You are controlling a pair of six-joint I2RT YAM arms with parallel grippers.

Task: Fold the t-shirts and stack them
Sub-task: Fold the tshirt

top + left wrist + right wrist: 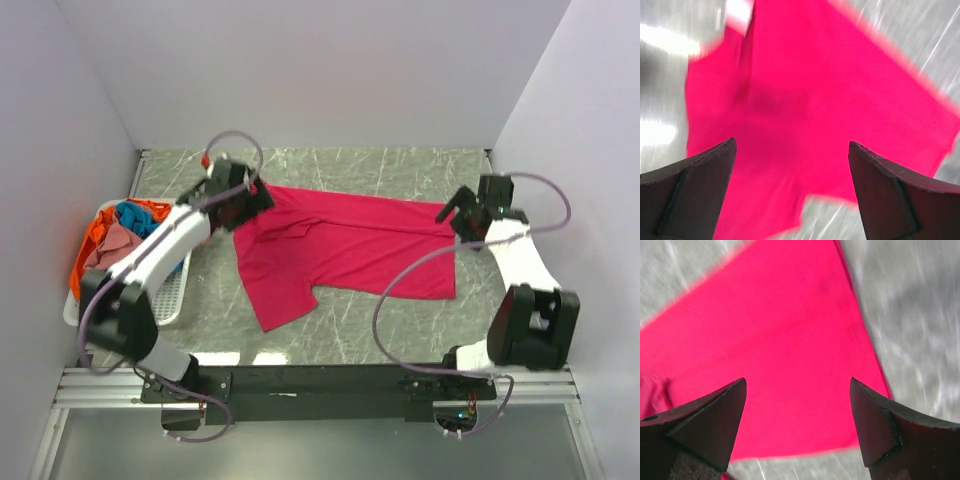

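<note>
The near sleeve sticks out from the shirt's body, so the left gripper should next move back and down onto the basket-side corner of the near sleeve's hem [266, 327].
A bright magenta-pink t-shirt [340, 245] lies spread on the marble table, one sleeve pointing toward the near edge. It fills the left wrist view [815, 100] and the right wrist view [780, 340]. My left gripper [245, 200] hovers over the shirt's left end, jaws open, nothing between them [792, 150]. At the shirt's right end my right gripper [455, 212] also stands open and empty [797, 385]. More t-shirts, orange [88, 250], teal-blue [135, 215] and dusty pink [115, 242], are heaped in the basket.
A white slatted basket [170, 290] stands at the table's left edge, beside the left arm. Grey walls close in the table on the left, back and right. Cables loop from both arms over the table.
</note>
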